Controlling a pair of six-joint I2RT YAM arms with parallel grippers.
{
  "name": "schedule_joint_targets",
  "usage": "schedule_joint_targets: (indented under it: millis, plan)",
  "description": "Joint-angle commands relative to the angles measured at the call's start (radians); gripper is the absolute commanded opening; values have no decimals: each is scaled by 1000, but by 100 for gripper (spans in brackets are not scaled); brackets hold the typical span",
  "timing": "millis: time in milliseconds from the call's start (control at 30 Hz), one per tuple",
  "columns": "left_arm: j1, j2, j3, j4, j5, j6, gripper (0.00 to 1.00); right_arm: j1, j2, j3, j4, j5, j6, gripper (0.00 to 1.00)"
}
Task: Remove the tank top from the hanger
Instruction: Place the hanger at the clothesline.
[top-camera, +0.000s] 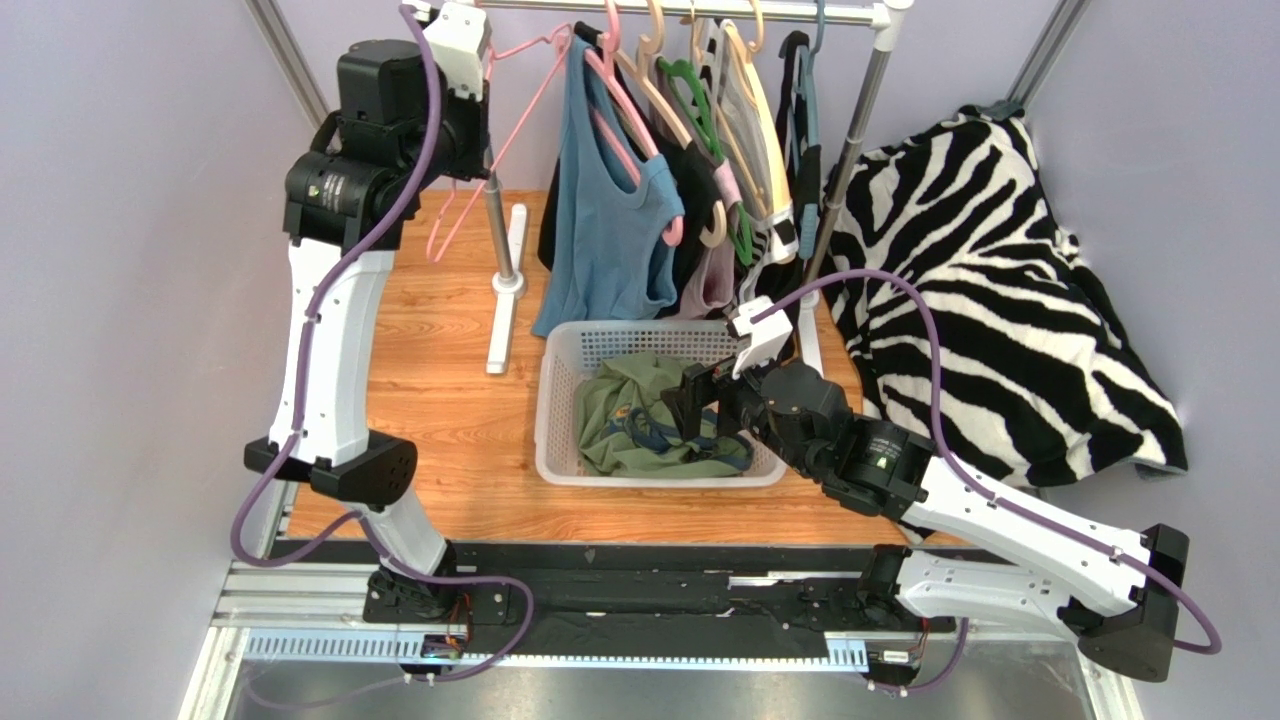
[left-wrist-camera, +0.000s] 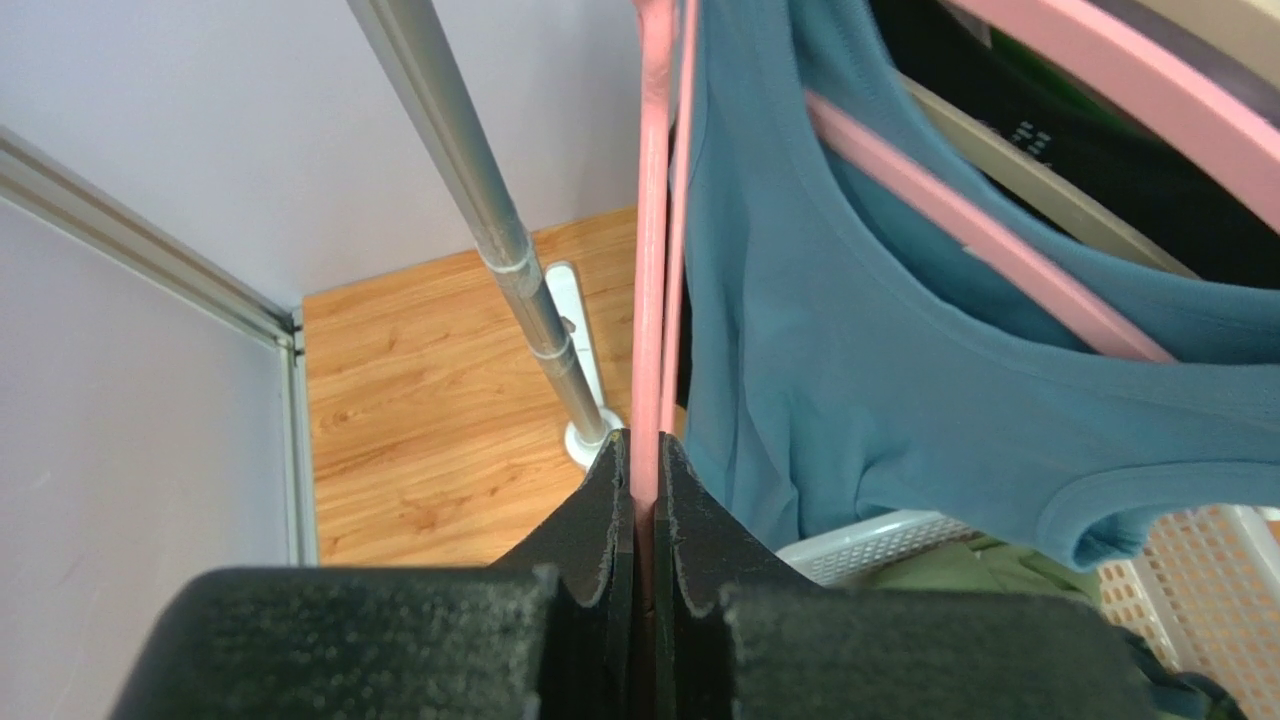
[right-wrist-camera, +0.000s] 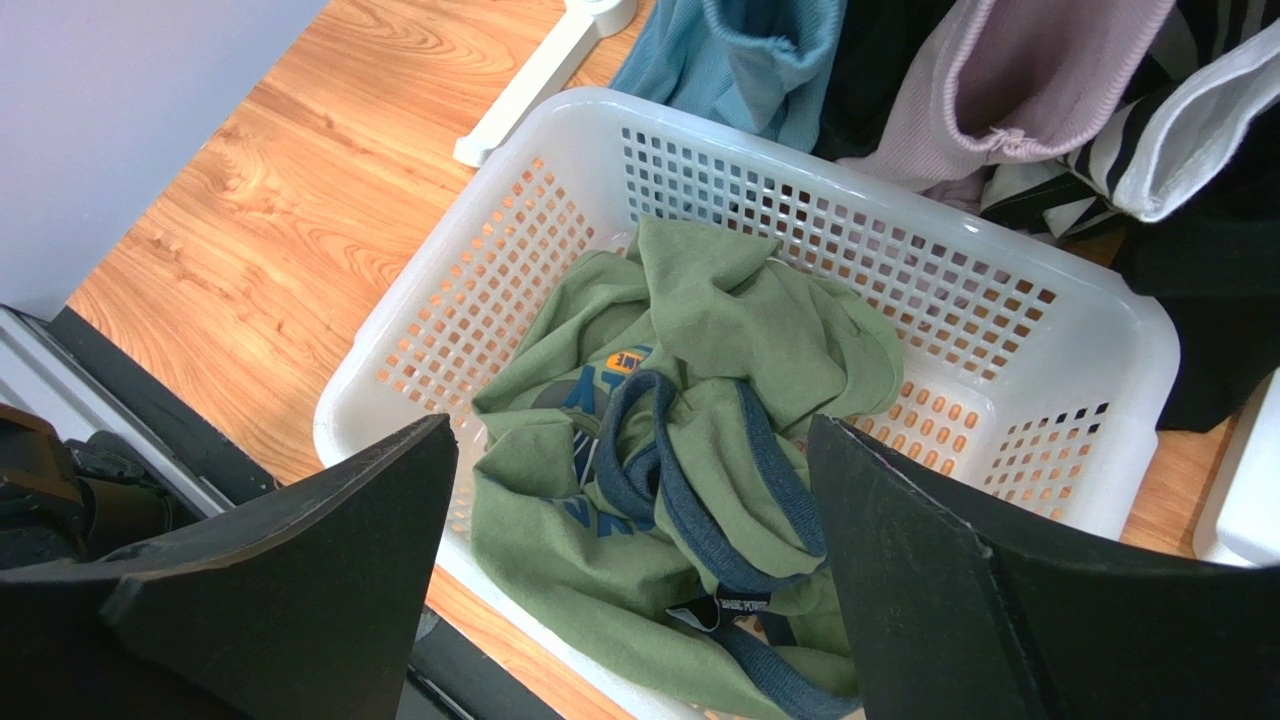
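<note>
The pink hanger (top-camera: 507, 138) is already bare, so my left gripper moves down and outward next to hang it on the bar, then opens there.
A green tank top with blue trim (top-camera: 639, 408) lies crumpled in the white basket (top-camera: 559, 393). In the right wrist view the top (right-wrist-camera: 676, 435) sits right under my right gripper (right-wrist-camera: 631, 435), which is open and empty above the basket (right-wrist-camera: 496, 255). In the top view the right gripper (top-camera: 694, 405) hovers over the basket's right half. My left gripper (top-camera: 455, 45) is up at the rail's left end, shut on a bare pink hanger (top-camera: 507, 138). The left wrist view shows the jaws (left-wrist-camera: 642, 450) clamped on the pink hanger (left-wrist-camera: 649, 300).
A blue tank top (top-camera: 609, 195) hangs on another pink hanger beside several more hung garments (top-camera: 721, 165). The rack's left pole (left-wrist-camera: 496, 225) and white foot (top-camera: 504, 285) stand left of the basket. A zebra-print cloth (top-camera: 992, 300) covers the right side.
</note>
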Motion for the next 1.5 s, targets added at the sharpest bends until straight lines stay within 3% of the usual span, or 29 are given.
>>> schedule_joint_targets:
  millis: [0,233,400,767,1033,1100,1133,1167,1300,1333,1467]
  plan:
    - [2,50,38,41,-36,28,0,8,-32,36,9,-9,19,91]
    - [35,64,38,113,-52,34,0,7,-43,35,0,-9,22,88]
    - [37,102,73,98,-64,52,0,9,-43,32,-3,-9,25,87]
    - [38,121,0,73,-105,65,0,9,-67,44,-29,2,29,85]
    - [38,101,-35,58,-105,57,0,22,-35,186,-79,11,-12,86]
    - [38,86,-46,52,-98,62,18,27,1,237,-111,28,-39,86]
    - [38,78,-51,44,-93,63,38,28,12,287,-121,33,-49,86]
    - [38,60,-57,41,-92,63,47,28,23,309,-129,37,-56,87]
    - [38,-16,-115,41,-70,65,71,30,80,433,-132,43,-108,91]
    - [38,-34,-126,41,-65,66,81,28,118,463,-135,62,-137,91]
    - [38,-144,-160,36,-32,60,95,28,207,631,-177,108,-210,95]
